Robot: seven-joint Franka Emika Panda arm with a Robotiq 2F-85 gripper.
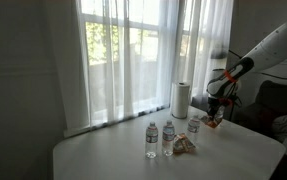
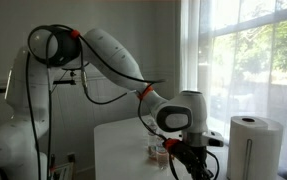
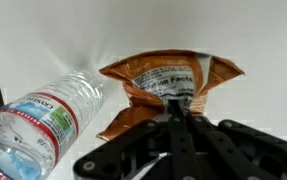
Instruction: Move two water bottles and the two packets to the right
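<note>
The orange-brown packet still hangs from my fingers near the table. My gripper will move it a few centimetres across and slightly down to the table (image 1: pixel 212 127) beside the clear bottle and let it go.
My gripper (image 3: pixel 179 103) is shut on the top edge of an orange-brown snack packet (image 3: pixel 171 77) with white print, and holds it near the table at the right (image 1: pixel 215 120). A clear water bottle (image 3: pixel 41 118) with a pale label shows just left of the packet in the wrist view; it stands beside the gripper in an exterior view (image 1: pixel 194 126). Two more bottles (image 1: pixel 151 134) (image 1: pixel 169 136) stand mid-table. The other packet (image 1: pixel 186 146) lies flat next to them. In an exterior view the gripper (image 2: pixel 188 160) hangs low over the table.
A white paper-towel roll (image 1: pixel 181 100) (image 2: pixel 254 146) stands upright at the back of the white table (image 1: pixel 103 160), near the curtained window. The table's right edge (image 1: pixel 275 143) is close to the gripper. A dark chair stands beyond it.
</note>
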